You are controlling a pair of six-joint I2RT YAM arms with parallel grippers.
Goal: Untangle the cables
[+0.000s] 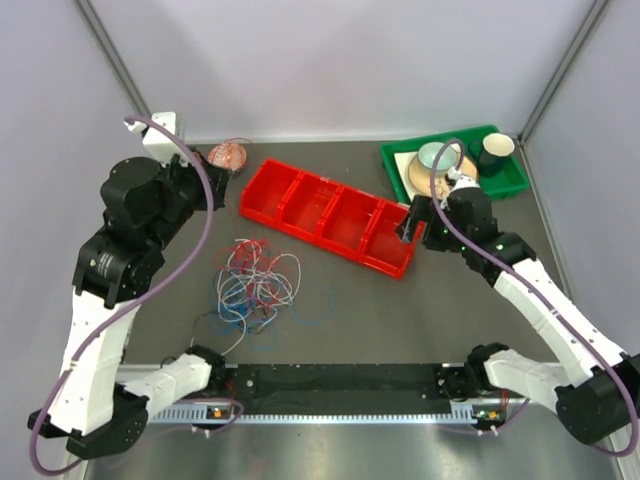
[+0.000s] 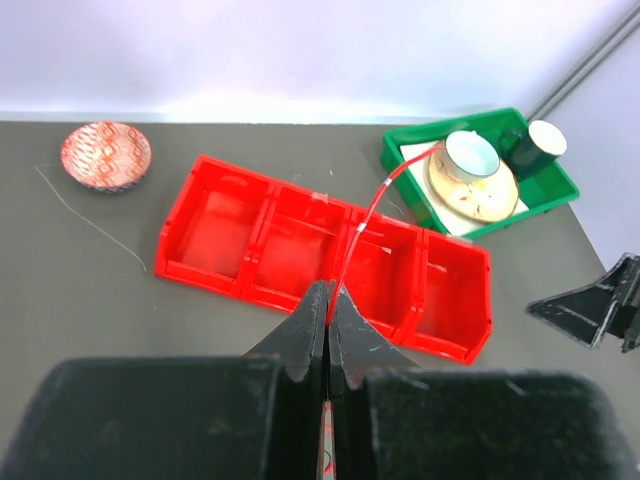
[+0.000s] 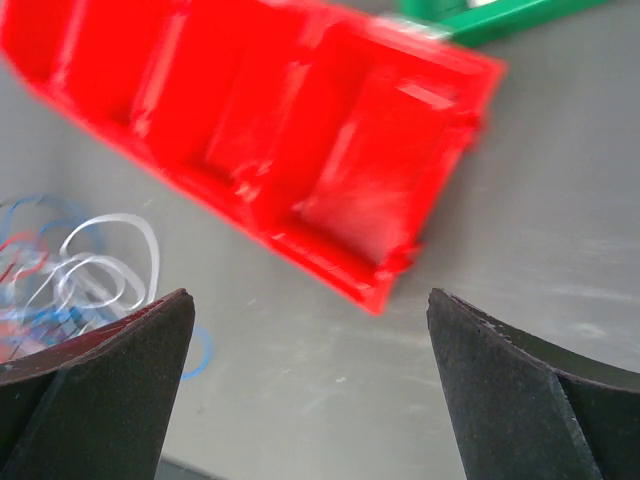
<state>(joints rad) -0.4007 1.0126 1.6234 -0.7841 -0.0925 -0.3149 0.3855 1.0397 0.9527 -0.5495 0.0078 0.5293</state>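
Observation:
My right gripper moves to the left in the top view and down onto the tangle's white-looped edge (image 1: 286, 291) (image 3: 136, 295) next, since the cables lie beyond its open fingers.
The cables (image 1: 255, 285) lie in a loose tangle of red, white, blue and black loops on the table, in front of the red tray (image 1: 330, 215). My left gripper (image 2: 328, 290) is shut on a red cable (image 2: 365, 225), which arcs up and away over the red tray (image 2: 250, 230). In the top view the left gripper (image 1: 225, 192) sits by the tray's left end. My right gripper (image 3: 310, 295) is open and empty above bare table, just off the tray's right end (image 3: 300, 130). The tangle (image 3: 90, 270) shows to its left. In the top view the right gripper (image 1: 408, 225) is at the tray's right end.
A green tray (image 1: 510, 180) at the back right holds a plate, a cup (image 2: 470, 155) and a dark mug (image 2: 540, 145). A red patterned bowl (image 1: 230, 155) stands at the back left. A thin pale wire (image 2: 90, 225) lies near the bowl. A black strip (image 1: 340, 385) runs along the near edge.

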